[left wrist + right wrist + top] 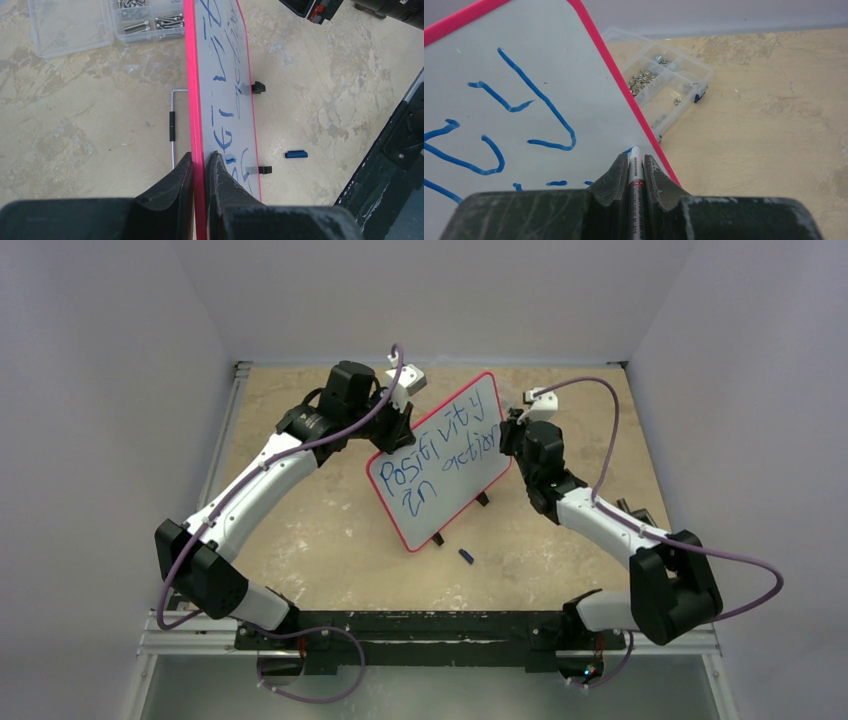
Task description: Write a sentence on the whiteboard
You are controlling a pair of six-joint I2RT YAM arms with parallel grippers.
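The blue writing has reached its last letter, so once that is finished the robot needs to lower its left gripper with the clamped edge only slightly and let go of it, which will let the board rest leaning back on its own stand.
The whiteboard (pixel 441 456), white with a thin red frame and two black clip feet, stands tilted at the table's middle with blue writing reading "Positivity in action". My left gripper (pixel 398 406) is shut on its upper left edge; in the left wrist view the jaws (pixel 200 165) clamp the red frame (pixel 194 100). My right gripper (pixel 510 430) is shut on a white marker (pixel 635 170), whose tip touches the board (pixel 524 115) near its right edge, at the end of the blue writing.
A blue marker cap (pixel 465 556) lies on the table in front of the board, also in the left wrist view (pixel 296 154). A clear parts box with screws (pixel 664 85) sits behind the board. The board's metal wire stand (pixel 172 125) is behind it too.
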